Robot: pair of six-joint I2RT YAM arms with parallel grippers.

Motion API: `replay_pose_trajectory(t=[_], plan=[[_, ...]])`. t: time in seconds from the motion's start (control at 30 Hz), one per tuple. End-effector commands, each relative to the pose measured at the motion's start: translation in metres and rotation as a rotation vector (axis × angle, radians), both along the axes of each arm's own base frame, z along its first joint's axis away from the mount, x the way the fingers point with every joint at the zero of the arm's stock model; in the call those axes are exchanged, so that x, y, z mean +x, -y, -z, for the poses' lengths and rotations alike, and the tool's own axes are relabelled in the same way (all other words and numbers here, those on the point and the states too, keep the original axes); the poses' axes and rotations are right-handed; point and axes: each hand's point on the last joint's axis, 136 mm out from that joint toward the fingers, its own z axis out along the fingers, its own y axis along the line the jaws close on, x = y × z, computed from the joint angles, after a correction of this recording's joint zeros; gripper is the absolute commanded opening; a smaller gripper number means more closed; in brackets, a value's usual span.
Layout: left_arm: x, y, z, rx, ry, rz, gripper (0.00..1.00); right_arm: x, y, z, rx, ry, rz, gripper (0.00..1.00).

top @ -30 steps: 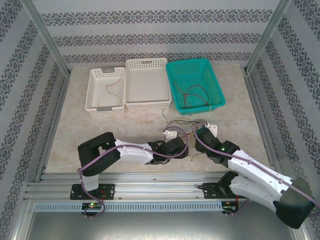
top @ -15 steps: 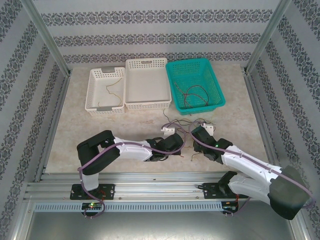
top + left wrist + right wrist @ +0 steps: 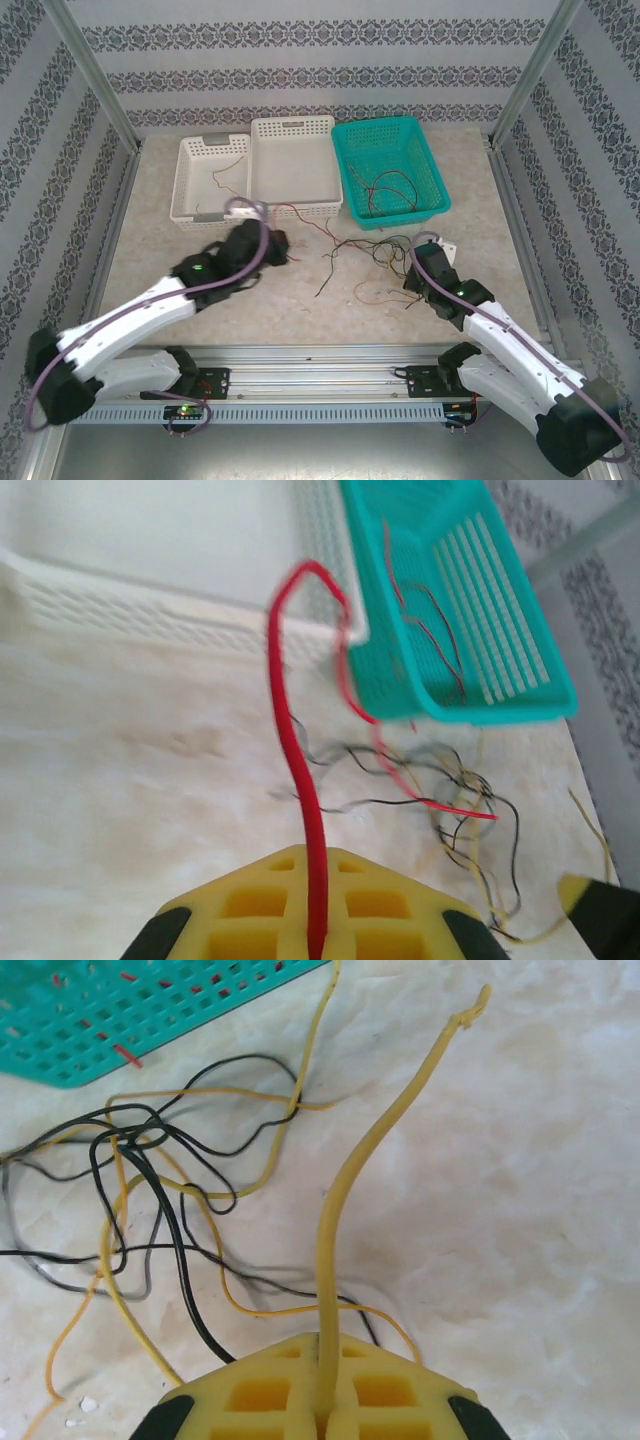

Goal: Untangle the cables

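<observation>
My left gripper will next move the red cable outward, over the inside of the teal basket (image 3: 432,205), which already holds red wires, and release it.
The cables lie as a loose tangle (image 3: 375,255) of thin black, yellow and orange wires on the table, in front of the teal basket (image 3: 432,205). My left gripper (image 3: 255,210) (image 3: 315,865) is shut on a red cable (image 3: 290,710). That cable arches up, then runs right into the tangle (image 3: 460,810). My right gripper (image 3: 440,245) (image 3: 325,1345) is shut on a yellow cable (image 3: 350,1180) at the tangle's right side. Its free end curls upward. Black and yellow loops (image 3: 140,1160) lie just left of it.
The teal basket holds a few red and dark wires (image 3: 385,190). Two white baskets stand left of it: the middle one (image 3: 295,208) right beside my left gripper, the left one (image 3: 185,180) with a thin wire (image 3: 220,180) inside. Metal frame rails border the table.
Both grippers have closed, each on a wire. The left arm has swung from the table's middle to the left and back, drawing the red cable out of the tangle. The right gripper shifted slightly right.
</observation>
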Motion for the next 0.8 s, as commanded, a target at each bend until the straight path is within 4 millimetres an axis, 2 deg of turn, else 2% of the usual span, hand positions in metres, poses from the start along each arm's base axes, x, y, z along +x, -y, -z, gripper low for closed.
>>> replay_pose_trajectory(t=[0.0, 0.13, 0.23, 0.33, 0.4, 0.47, 0.57, 0.67, 0.77], plan=[[-0.027, -0.057, 0.002, 0.18, -0.086, -0.008, 0.0, -0.008, 0.005, 0.012, 0.028, -0.057, 0.004, 0.0], [-0.044, -0.091, -0.043, 0.199, -0.04, -0.022, 0.0, -0.007, 0.007, 0.009, 0.052, -0.057, 0.021, 0.0], [-0.054, -0.11, -0.098, 0.221, 0.073, -0.041, 0.0, -0.006, 0.011, 0.007, 0.045, -0.032, 0.037, 0.0], [-0.062, -0.119, -0.141, 0.215, 0.147, -0.041, 0.0, -0.009, 0.015, 0.012, 0.038, -0.057, 0.049, 0.0], [-0.064, -0.115, -0.163, 0.183, 0.193, -0.025, 0.0, -0.009, 0.013, 0.015, 0.059, -0.056, 0.042, 0.0], [-0.056, -0.1, -0.178, 0.136, 0.221, 0.017, 0.0, -0.009, 0.008, 0.018, 0.092, -0.05, 0.033, 0.0], [-0.029, -0.058, -0.188, 0.051, 0.236, 0.113, 0.0, -0.007, -0.001, 0.014, 0.134, -0.023, 0.012, 0.0], [0.011, -0.015, -0.188, 0.004, 0.232, 0.186, 0.0, -0.006, -0.005, 0.003, 0.137, 0.004, -0.007, 0.0], [0.059, 0.025, -0.179, 0.021, 0.204, 0.24, 0.0, -0.009, -0.005, -0.011, 0.131, 0.038, -0.026, 0.0]])
